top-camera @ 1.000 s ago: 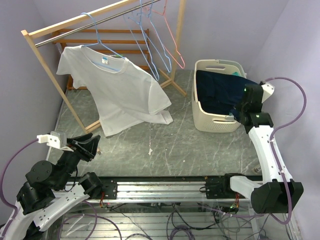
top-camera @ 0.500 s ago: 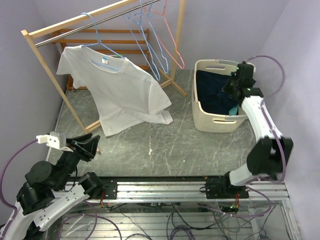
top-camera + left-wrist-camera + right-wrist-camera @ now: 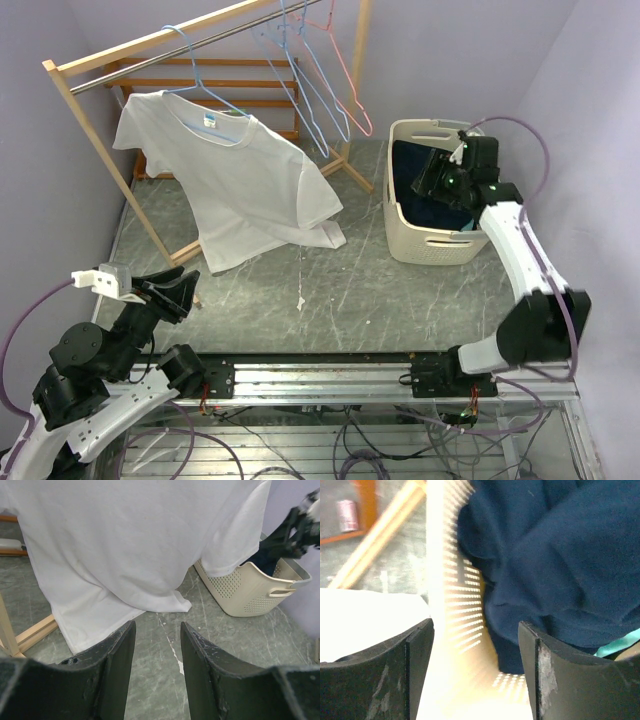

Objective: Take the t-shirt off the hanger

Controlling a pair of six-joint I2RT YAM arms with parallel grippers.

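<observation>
The robot's right gripper will next rise away from the basket and move onto the shirt's shoulder edge by the hangers, as that edge is to the gripper's left in the top view.
A white t-shirt hangs on a light blue hanger from the rail of the wooden rack, and its hem trails on the floor. My left gripper is low at the near left, well short of the shirt. It stands open and empty. In the left wrist view the t-shirt fills the top, beyond the left gripper. My right gripper hovers over the laundry basket, far from the shirt. The right wrist view shows the right gripper open with nothing between its fingers.
The wooden rack runs along the back left, with several empty hangers at its right end. A cream laundry basket at the right holds dark navy clothes. A small white scrap lies on the grey floor.
My right arm has swung from the basket's right side to above its contents, and its jaws have gone from shut to open. The left arm and the t-shirt have not moved.
</observation>
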